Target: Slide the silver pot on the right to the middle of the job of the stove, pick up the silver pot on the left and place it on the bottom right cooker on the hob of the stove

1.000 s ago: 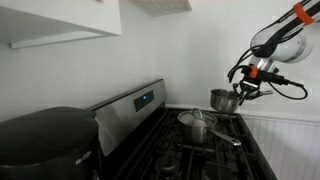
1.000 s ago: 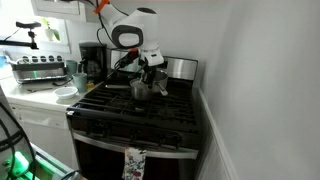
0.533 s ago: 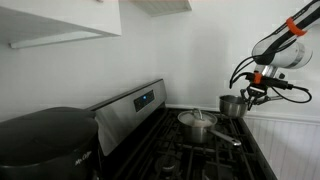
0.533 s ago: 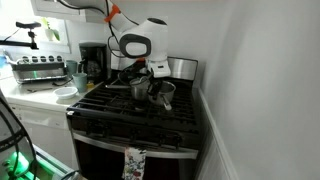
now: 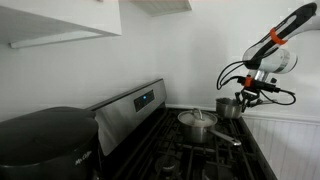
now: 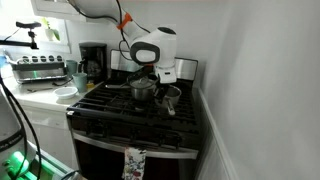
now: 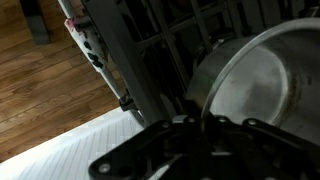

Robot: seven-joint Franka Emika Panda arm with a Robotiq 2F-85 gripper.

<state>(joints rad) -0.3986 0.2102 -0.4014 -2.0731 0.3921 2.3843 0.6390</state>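
The grate bars lie below the pot toward the steel back panel, so my gripper will next move the pot down that way onto the grate bars' support and release the pot's rim.
A small open silver pot shows in both exterior views (image 5: 229, 106) (image 6: 168, 97), at the right side of the black stove hob (image 6: 130, 115). My gripper (image 5: 243, 96) (image 6: 164, 86) is shut on its rim. In the wrist view the fingers (image 7: 193, 122) pinch the thin rim, and the pot's shiny inside (image 7: 255, 85) fills the right of the frame. I cannot tell whether the pot rests on the grate or hangs just above it. A second silver pot with a lid (image 5: 197, 122) (image 6: 142, 90) sits near the middle of the hob.
A steel back panel with a display (image 5: 140, 103) runs behind the burners. A white wall (image 6: 250, 90) is close on the stove's right. A coffee maker (image 6: 91, 60) and a toaster oven (image 6: 35, 72) stand on the counter. A towel (image 6: 133, 163) hangs on the oven door.
My gripper carried the open pot from beside the lidded pot toward the stove's right side, then lowered it slightly. The lidded pot has not moved.
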